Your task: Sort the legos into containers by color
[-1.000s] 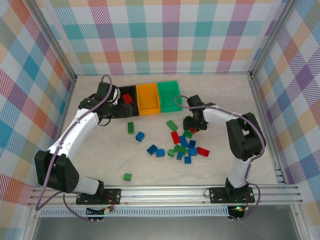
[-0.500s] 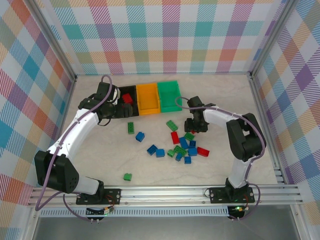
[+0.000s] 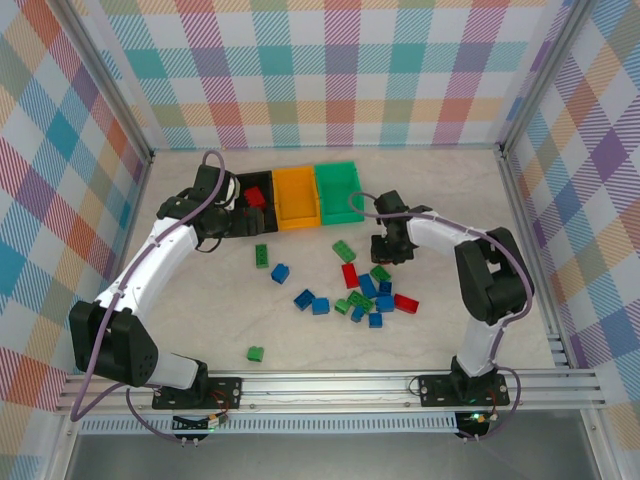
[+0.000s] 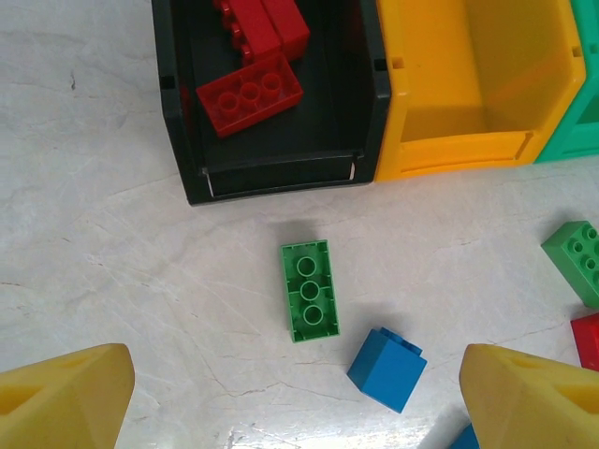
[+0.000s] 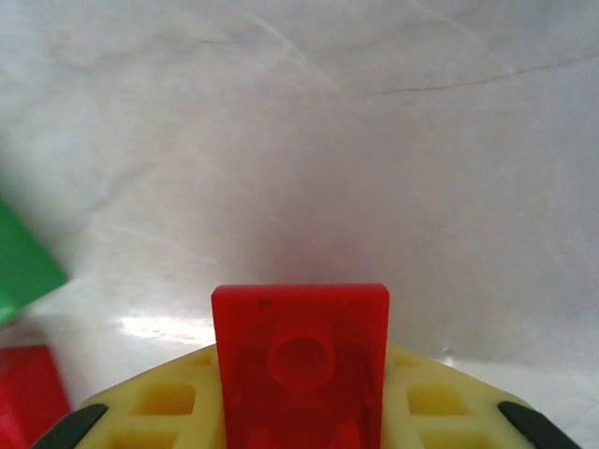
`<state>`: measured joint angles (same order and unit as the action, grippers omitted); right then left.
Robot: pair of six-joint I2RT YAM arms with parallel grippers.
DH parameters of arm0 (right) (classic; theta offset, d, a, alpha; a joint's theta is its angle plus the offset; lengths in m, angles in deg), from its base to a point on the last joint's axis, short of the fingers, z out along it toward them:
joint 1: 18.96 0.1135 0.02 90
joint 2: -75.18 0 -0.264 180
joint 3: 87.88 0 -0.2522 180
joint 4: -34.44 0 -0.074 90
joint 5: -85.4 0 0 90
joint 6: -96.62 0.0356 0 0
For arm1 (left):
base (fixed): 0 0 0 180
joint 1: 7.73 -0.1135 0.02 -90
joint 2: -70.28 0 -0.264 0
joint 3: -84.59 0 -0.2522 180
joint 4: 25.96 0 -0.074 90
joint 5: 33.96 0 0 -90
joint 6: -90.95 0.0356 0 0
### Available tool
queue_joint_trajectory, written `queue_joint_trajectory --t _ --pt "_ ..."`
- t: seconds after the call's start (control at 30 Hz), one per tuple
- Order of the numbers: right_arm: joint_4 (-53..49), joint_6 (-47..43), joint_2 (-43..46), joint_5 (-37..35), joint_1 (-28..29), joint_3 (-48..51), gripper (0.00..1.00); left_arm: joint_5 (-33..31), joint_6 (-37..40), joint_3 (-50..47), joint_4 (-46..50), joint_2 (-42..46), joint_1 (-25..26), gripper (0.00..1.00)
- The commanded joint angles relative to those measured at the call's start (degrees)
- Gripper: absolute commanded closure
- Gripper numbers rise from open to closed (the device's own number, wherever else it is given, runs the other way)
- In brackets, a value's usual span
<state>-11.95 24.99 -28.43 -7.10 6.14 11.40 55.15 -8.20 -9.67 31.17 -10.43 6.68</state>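
Note:
My right gripper should lift first and then swing outward, to get the red lego over the black bin of red legos beyond the orange bin (image 3: 296, 200).
My right gripper (image 5: 299, 416) is shut on a red lego (image 5: 299, 351), hollow underside toward the camera, just above the table. From above, that gripper (image 3: 385, 250) sits at the far edge of the loose pile of red, green and blue legos (image 3: 370, 292). The black bin (image 3: 262, 228), orange bin (image 3: 296, 200) and green bin (image 3: 338, 188) stand in a row at the back. My left gripper (image 4: 295, 402) is open near the black bin (image 4: 178, 140), which holds red legos (image 4: 249, 94). A green lego (image 4: 309, 290) and a blue lego (image 4: 387, 368) lie below it.
A lone green lego (image 3: 256, 353) lies near the front left. Two blue legos (image 3: 312, 301) rest left of the pile. The orange bin (image 4: 402, 112) looks empty inside. Plaid walls and metal rails enclose the table.
My right gripper has closed on the red lego and shifted slightly toward the back. The left arm has stayed where it was, still open.

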Motion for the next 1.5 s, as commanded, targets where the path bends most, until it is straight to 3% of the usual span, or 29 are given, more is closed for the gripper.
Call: queue_joint_trajectory --t 0.0,0.3,0.5,0.83,1.1,1.3,1.47 --pt "0.9 0.3 4.4 5.0 1.0 -4.1 0.80 -1.4 0.0 -0.8 0.6 1.5 -0.8 0.10" --pt "2.9 4.6 -0.5 14.5 7.7 -19.8 0.79 -0.7 -1.3 -1.9 -0.8 1.6 -4.7 0.09" --pt "-0.8 4.6 -11.8 15.6 12.6 -37.9 0.78 -0.2 -1.7 -2.2 -1.4 1.5 -5.9 0.09" --pt "-10.3 5.7 -36.0 18.3 14.1 -75.0 0.76 0.0 -2.0 -3.2 -2.9 2.6 -8.8 0.09" --pt "-3.7 9.6 -41.5 21.7 15.2 -80.5 0.73 -0.4 -1.4 -3.3 -2.9 3.5 -9.0 0.09" --pt "-2.7 9.1 -44.6 18.2 16.5 -84.7 0.37 -0.8 -1.3 -3.4 -2.9 3.9 -9.0 0.09" --pt "-4.4 8.0 -43.4 18.0 16.6 -84.5 0.32 -0.8 -1.1 -3.3 -2.9 4.0 -9.0 0.09"
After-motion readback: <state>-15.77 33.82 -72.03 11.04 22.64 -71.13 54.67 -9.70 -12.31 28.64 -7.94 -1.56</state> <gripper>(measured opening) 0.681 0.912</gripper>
